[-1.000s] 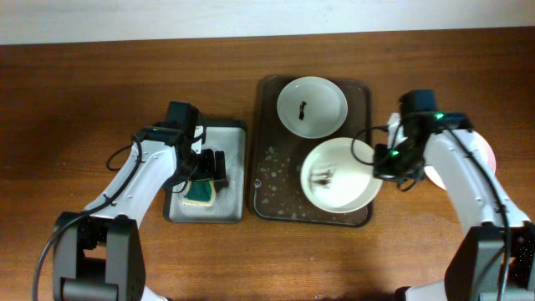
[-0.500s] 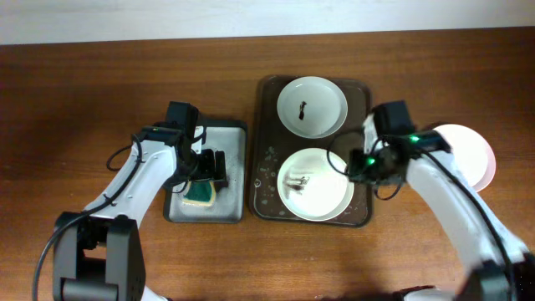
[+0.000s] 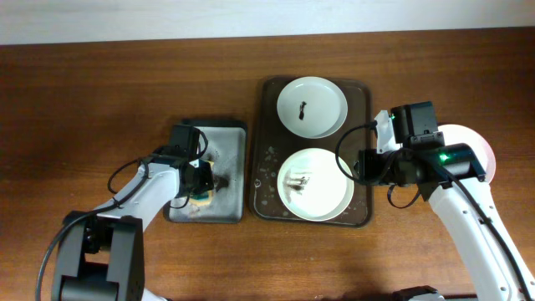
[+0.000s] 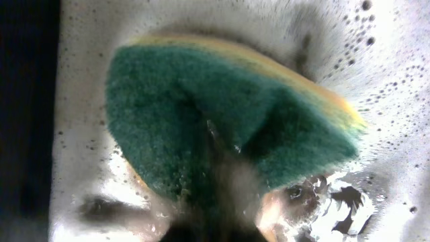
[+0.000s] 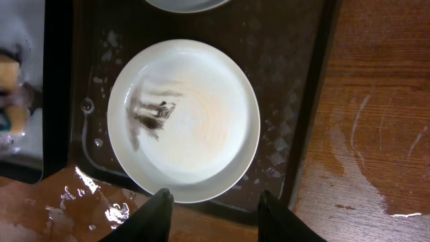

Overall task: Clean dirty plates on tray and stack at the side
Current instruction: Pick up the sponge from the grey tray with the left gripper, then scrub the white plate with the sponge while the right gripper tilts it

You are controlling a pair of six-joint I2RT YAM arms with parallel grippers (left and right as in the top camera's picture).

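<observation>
My right gripper comes down next onto the near plate's rim facing the third plate, since the dark smear lies toward the opposite side.
Two white plates lie on the dark brown tray [image 3: 261, 150]: the far plate [image 3: 312, 106] with a small dark mark and the near plate [image 3: 314, 184] with a dark smear. In the right wrist view the smeared plate [image 5: 183, 119] lies flat on the tray [image 5: 295, 87]. My right gripper [image 3: 364, 165] hangs open over the tray's right rim, its fingertips [image 5: 159, 205] just off the plate's edge, holding nothing. A third white plate [image 3: 478, 150] sits on the table to the right, partly hidden by my arm. My left gripper [image 3: 201, 186] is shut on a green-and-yellow sponge [image 4: 228, 114].
The sponge rests in a small wet grey tray [image 3: 226, 146] left of the brown tray, with soapy water on its floor [image 4: 396, 81]. Water spots lie on the wood [image 5: 101, 202] near the tray's front edge.
My right gripper laid the smeared plate flat on the tray, opened and rose. My left gripper came down on the sponge and shut on it.
</observation>
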